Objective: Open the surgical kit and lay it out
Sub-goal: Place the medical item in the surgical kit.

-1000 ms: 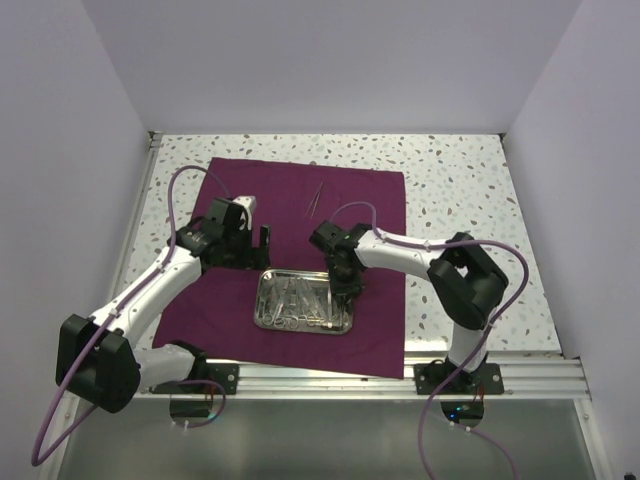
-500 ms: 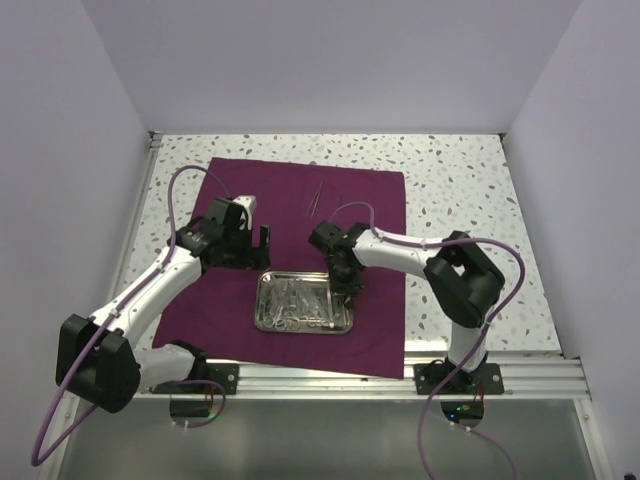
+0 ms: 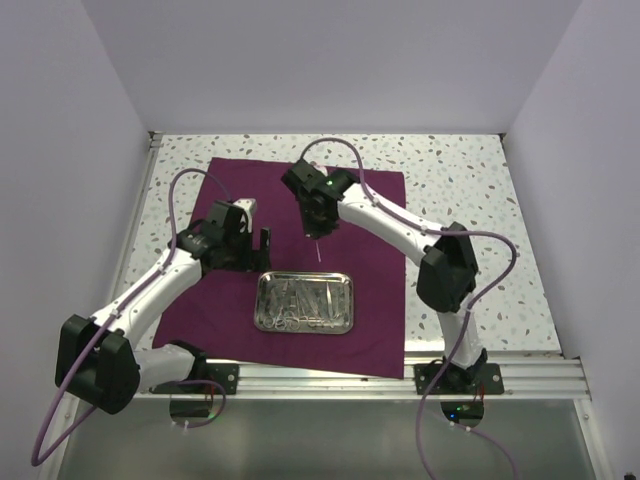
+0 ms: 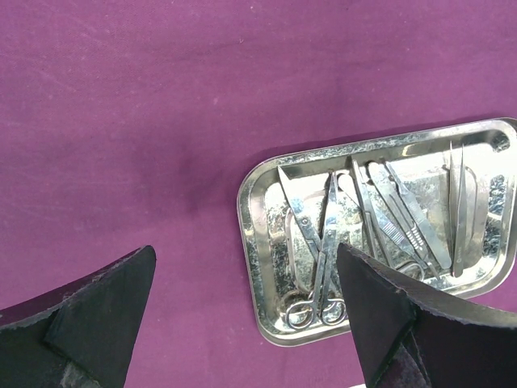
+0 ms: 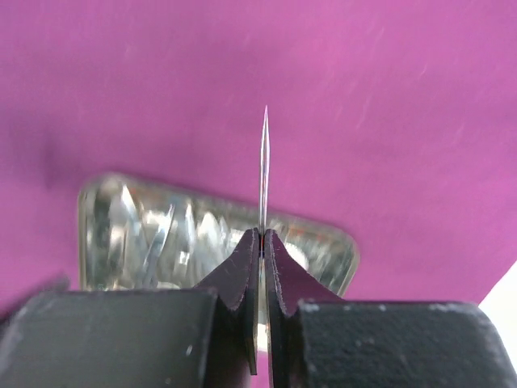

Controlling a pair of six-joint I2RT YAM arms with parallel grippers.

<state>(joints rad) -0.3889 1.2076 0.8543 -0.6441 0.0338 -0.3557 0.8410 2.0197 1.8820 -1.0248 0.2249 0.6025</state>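
Observation:
The slim tweezers hang past the tray's far rim, so my right gripper should lower them outward onto the cloth's far part next.
The dark magenta cloth (image 3: 230, 180) lies spread flat on the table. The shiny steel tray (image 3: 262, 300) sits on its near middle with several silver instruments inside. In the left wrist view the tray (image 4: 246, 218) holds ring-handled scissors (image 4: 323, 250), forceps and tweezers (image 4: 459, 202). My left gripper (image 3: 258, 243) is open and empty, hovering over the cloth just left of the tray. My right gripper (image 3: 318, 228) is above the cloth behind the tray, shut on a thin pointed silver instrument (image 5: 264, 153) (image 3: 318, 252). The instrument hangs below the gripper.
The cloth (image 5: 388, 97) fills the right wrist view, with the tray (image 5: 121, 218) blurred below the jaws. Speckled white tabletop (image 3: 460, 180) surrounds the cloth. White walls enclose the table on three sides, and a metal rail (image 3: 520, 375) runs along the near edge.
My right gripper has lifted away from the tray's right side and moved back over the cloth's middle, carrying the thin instrument. My left arm has not moved.

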